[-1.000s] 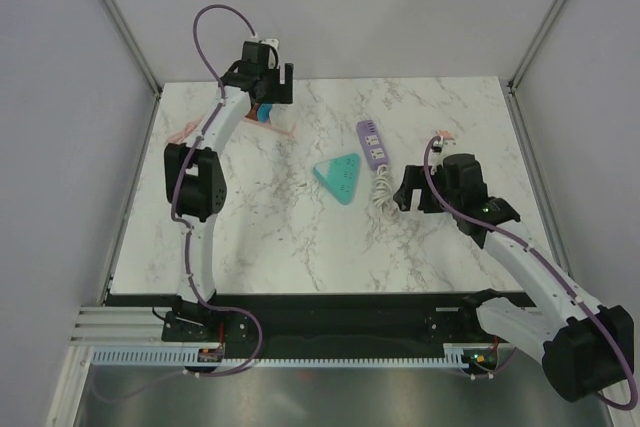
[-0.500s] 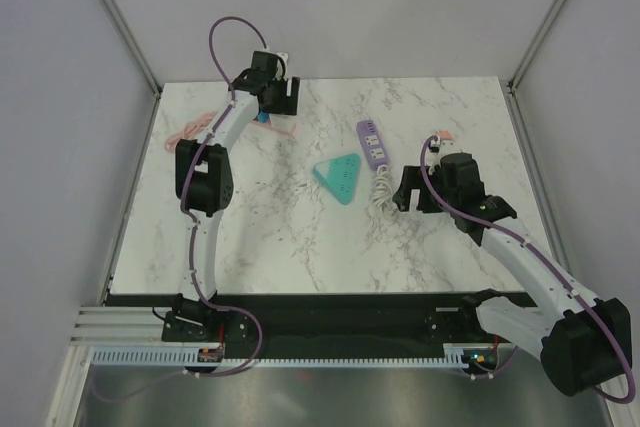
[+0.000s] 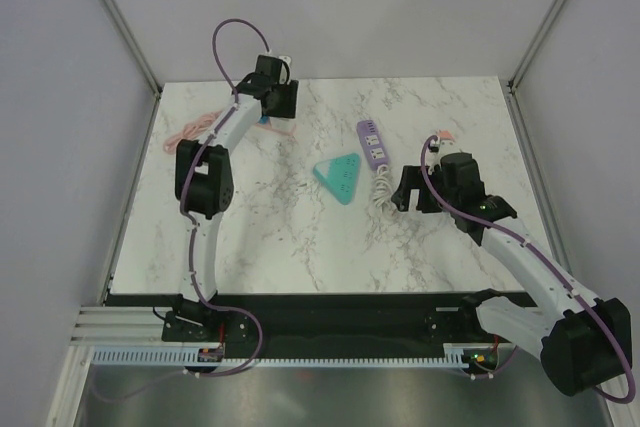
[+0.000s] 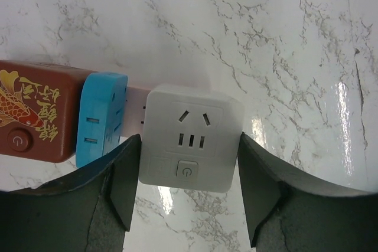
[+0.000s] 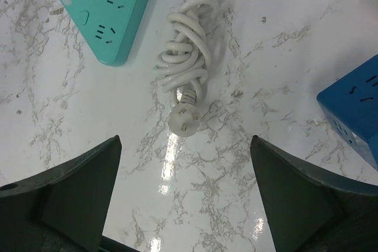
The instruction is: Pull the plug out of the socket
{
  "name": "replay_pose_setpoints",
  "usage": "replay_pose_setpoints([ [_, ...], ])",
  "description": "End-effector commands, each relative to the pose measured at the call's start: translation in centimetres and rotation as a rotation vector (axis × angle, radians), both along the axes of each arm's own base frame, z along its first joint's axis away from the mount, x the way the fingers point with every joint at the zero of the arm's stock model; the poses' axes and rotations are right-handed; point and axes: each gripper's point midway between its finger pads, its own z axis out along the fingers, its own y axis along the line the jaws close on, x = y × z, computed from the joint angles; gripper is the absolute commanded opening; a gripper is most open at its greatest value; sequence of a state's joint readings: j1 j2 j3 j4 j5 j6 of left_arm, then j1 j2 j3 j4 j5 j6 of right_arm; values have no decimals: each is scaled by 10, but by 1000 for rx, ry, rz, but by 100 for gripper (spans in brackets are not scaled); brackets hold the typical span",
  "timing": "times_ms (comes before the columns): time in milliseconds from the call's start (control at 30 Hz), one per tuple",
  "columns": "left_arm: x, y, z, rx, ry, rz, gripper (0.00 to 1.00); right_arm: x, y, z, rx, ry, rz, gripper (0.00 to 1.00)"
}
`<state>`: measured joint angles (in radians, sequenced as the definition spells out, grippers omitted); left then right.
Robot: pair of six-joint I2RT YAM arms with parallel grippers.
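Note:
I will slide my left gripper with the white adapter (image 4: 192, 137) back toward my base, over nearer bare marble, and let go of it there, because the socket strip is near the far wall.
A white cube plug adapter (image 4: 192, 137) sits on a pink socket strip (image 4: 137, 105), beside a blue adapter (image 4: 101, 116) and a red-brown adapter with a fish pattern (image 4: 35, 116). My left gripper (image 4: 189, 166) is shut on the white adapter, one finger against each side. From above, the left gripper (image 3: 272, 97) is at the back of the table, left of centre, and partly covers the adapter. My right gripper (image 5: 186, 199) is open and empty above bare marble, just short of a loose white plug (image 5: 186, 119) on a coiled white cable (image 5: 189, 57).
A teal triangular socket block (image 3: 338, 177) lies mid-table, with a purple power strip (image 3: 372, 142) to its right. A blue cube socket (image 5: 354, 107) lies by the right gripper. A pink cable (image 3: 190, 129) trails near the left edge. Walls enclose the marble table (image 3: 300, 237).
My left gripper has moved a little right and down over the adapters on the pink strip. The right arm has barely moved.

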<state>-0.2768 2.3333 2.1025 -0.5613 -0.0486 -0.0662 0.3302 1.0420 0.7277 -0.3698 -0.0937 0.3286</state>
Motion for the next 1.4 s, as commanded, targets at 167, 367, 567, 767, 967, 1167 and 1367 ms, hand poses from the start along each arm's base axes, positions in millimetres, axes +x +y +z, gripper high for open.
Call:
replay_pose_setpoints([
  [167, -81, 22, 33, 23, 69, 154, 2, 1, 15, 21, 90, -39, 28, 98],
  [367, -144, -1, 51, 2, 142, 109, 2, -7, 25, 25, 121, -41, 48, 98],
  [567, -242, -5, 8, -9, 308, 97, 2, -21, 41, 23, 138, -36, 84, 98],
  [767, -318, -19, 14, -114, 321, 42, 11, -29, 65, 15, 111, -25, 136, 98],
  [967, -349, -27, 22, -225, 316, -12, 49, -40, 100, 4, 92, -9, 206, 98],
  [1167, -359, -31, 34, -273, 302, -67, 78, -45, 127, 2, 51, -32, 273, 98],
  [1367, -365, -35, 44, -302, 300, -107, 91, -44, 130, 2, 33, -52, 316, 98],
])
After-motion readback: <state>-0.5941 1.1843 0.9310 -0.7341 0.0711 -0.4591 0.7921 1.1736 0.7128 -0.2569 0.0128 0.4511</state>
